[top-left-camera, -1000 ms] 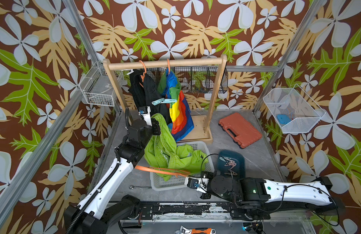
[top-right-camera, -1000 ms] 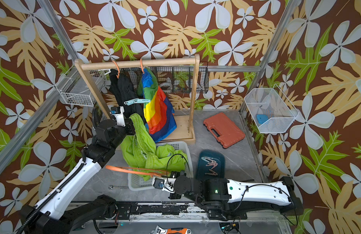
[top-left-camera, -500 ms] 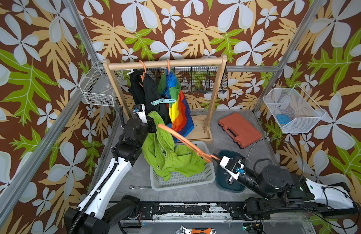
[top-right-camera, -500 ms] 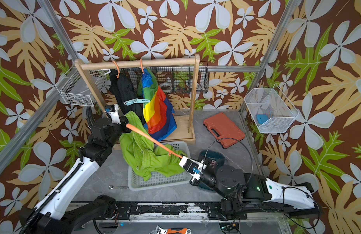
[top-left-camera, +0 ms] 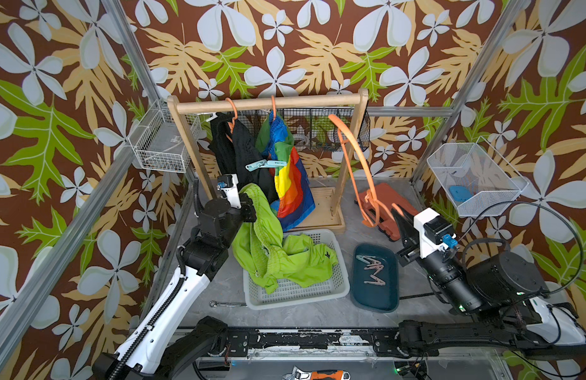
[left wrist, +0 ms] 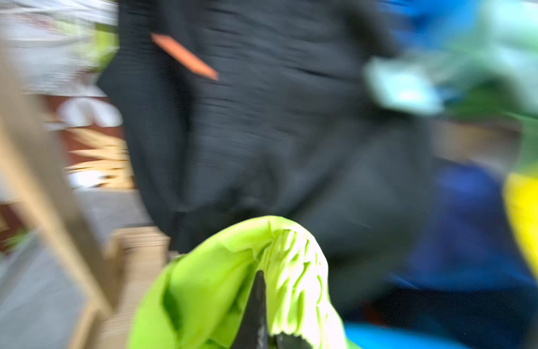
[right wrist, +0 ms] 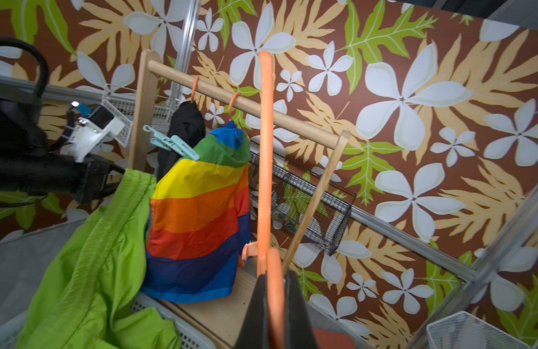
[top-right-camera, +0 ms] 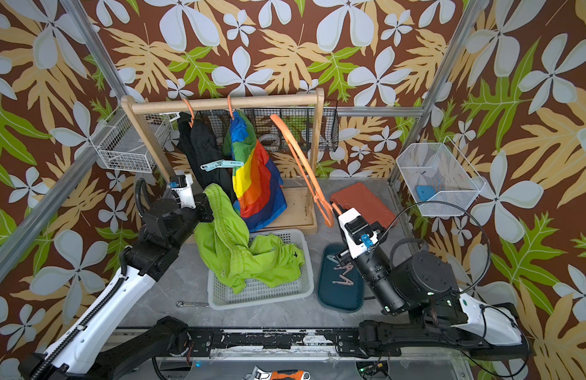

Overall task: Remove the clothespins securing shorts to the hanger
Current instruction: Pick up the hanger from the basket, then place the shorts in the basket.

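Observation:
Next, the left gripper moves down and back over the basket's middle [top-left-camera: 295, 268] and releases the lime green shorts, as the waistband is still above the white basket's rim.
My left gripper [top-left-camera: 248, 210] [left wrist: 263, 317] is shut on the waistband of the lime green shorts [top-left-camera: 268, 250] [left wrist: 231, 272], which trail down into the white basket [top-left-camera: 298, 297]. My right gripper [top-left-camera: 398, 217] [right wrist: 275, 290] is shut on a bare orange hanger [top-left-camera: 360, 164] [right wrist: 266, 151], held upright beside the rack's right post. Black shorts [top-left-camera: 239, 154] and colour-blocked shorts [top-left-camera: 288, 177] hang from the rail on orange hangers. Mint clothespins [top-left-camera: 263, 164] [right wrist: 171, 143] stick out between them. Several beige clothespins [top-left-camera: 370, 265] lie in the dark teal tray [top-left-camera: 377, 296].
The wooden rack [top-left-camera: 268, 100] stands at the back with a black wire basket [top-left-camera: 318, 131] behind it. An orange-red tool case [top-left-camera: 400, 200] lies under the hanger. White wire baskets [top-left-camera: 160, 148] [top-left-camera: 475, 177] hang on both side walls. A wrench [top-left-camera: 227, 304] lies near the basket.
My right gripper has swung the orange hanger from over the green shorts and the basket to the right, and stood it upright by the rack post. My left gripper rose slightly with the shorts.

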